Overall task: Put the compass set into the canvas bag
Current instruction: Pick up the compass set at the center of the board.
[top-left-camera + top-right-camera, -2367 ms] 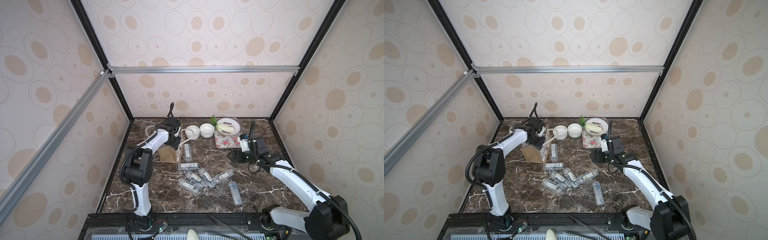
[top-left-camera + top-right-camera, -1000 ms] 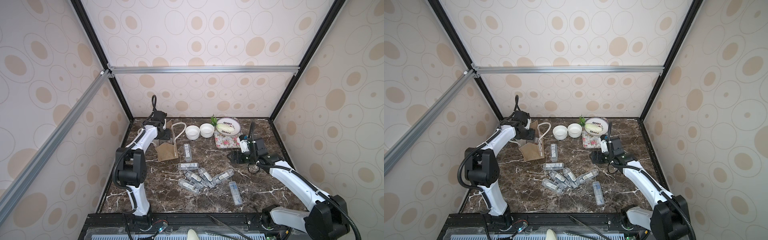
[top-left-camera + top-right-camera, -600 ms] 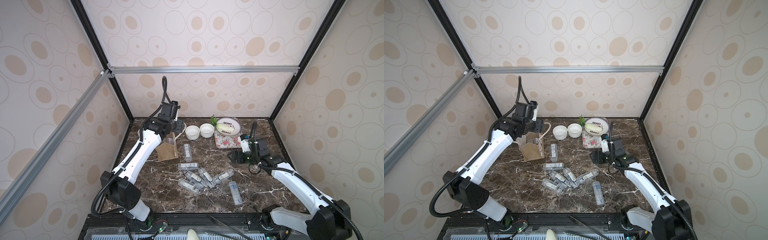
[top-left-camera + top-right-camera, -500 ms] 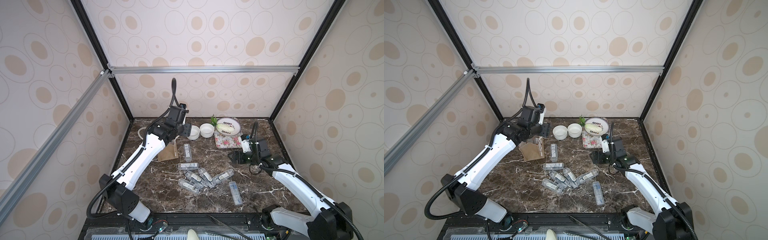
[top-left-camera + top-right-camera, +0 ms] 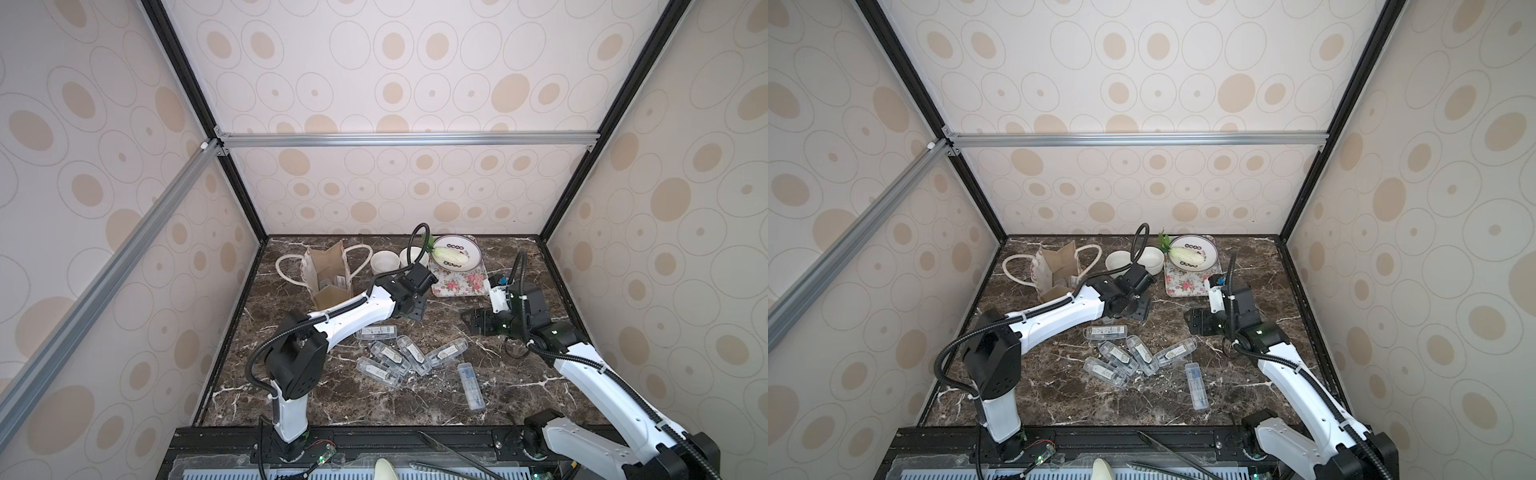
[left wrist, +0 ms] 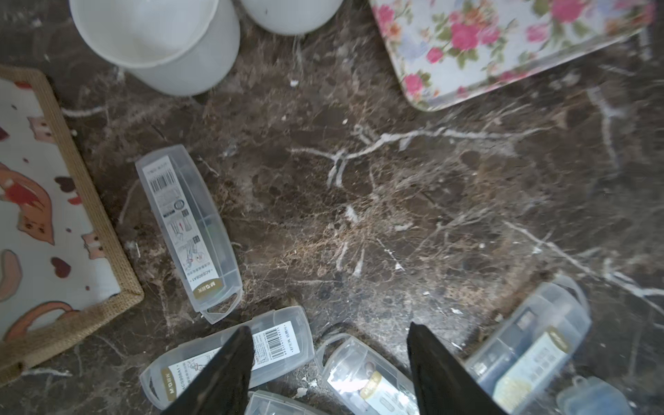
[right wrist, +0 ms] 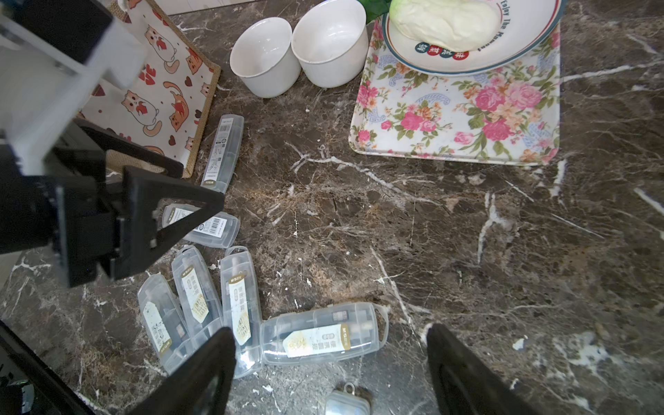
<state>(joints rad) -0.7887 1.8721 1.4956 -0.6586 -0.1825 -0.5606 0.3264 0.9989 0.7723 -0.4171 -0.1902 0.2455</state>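
The left gripper will move toward the canvas bag [image 6: 54, 215] and down to close across the case's labelled middle [image 6: 188, 231], because the case is below the gripper and nearer the bag.
The canvas bag [image 5: 328, 274] stands open at the back left with its rope handles spread; clear cases show inside it. Several compass set cases [image 5: 395, 357] lie in a loose pile mid-table, and one [image 5: 471, 384] lies apart toward the front right. My left gripper [image 5: 415, 311] hovers open and empty just right of the bag, above the pile's far end; in the left wrist view its fingertips [image 6: 237, 352] overlap a case [image 6: 280, 341], and another case [image 6: 187, 230] lies beside the bag [image 6: 54, 215]. My right gripper [image 7: 330, 359] is open and empty over a case [image 7: 323, 337].
Two white bowls [image 5: 384, 262] stand right of the bag. A plate with cabbage [image 5: 453, 253] rests on a floral tray [image 5: 461, 286] at the back right, close to the right arm. Enclosure walls bound the marble table [image 5: 519, 374] on three sides.
My left arm swung away from the bag, rightward and down toward the pile of cases. The bag stands free with handles spread. The right arm barely moved.
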